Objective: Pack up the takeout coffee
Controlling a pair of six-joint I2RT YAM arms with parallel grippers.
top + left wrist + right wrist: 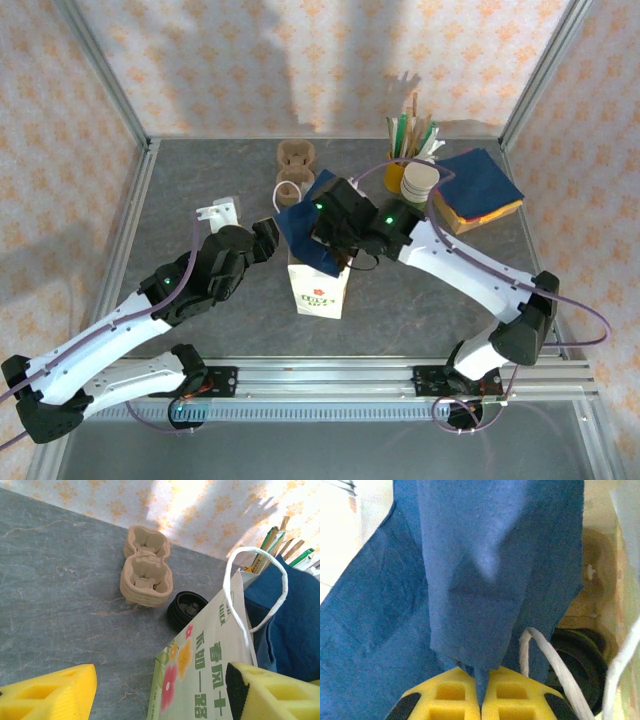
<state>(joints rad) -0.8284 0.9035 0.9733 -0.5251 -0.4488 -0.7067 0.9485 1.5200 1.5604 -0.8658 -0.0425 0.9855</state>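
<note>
The napkin's edges still hang outside, so my right gripper will next lower the draped blue napkin into the bag's opening [587, 605] below it and let the napkin go.
The takeout coffee is hidden from view. A white paper bag [319, 291] with green print and flowers stands upright in the middle of the table. My right gripper [333, 228] hangs over the bag's mouth, shut on a blue napkin [306, 233] that drapes down across the opening. In the right wrist view the fingers [451, 696] pinch the napkin's [485, 580] edge, with the bag's white rope handle [547, 657] beside them. My left gripper [267, 239] is open at the bag's left side. Its spread yellow fingers [50, 695] are empty.
Brown pulp cup carriers [293, 160] sit behind the bag, with a low black round ribbed thing [186, 609] beside them. At the back right are a yellow cup of sticks [402, 165], stacked white cups [420, 183] and a napkin pile [478, 190].
</note>
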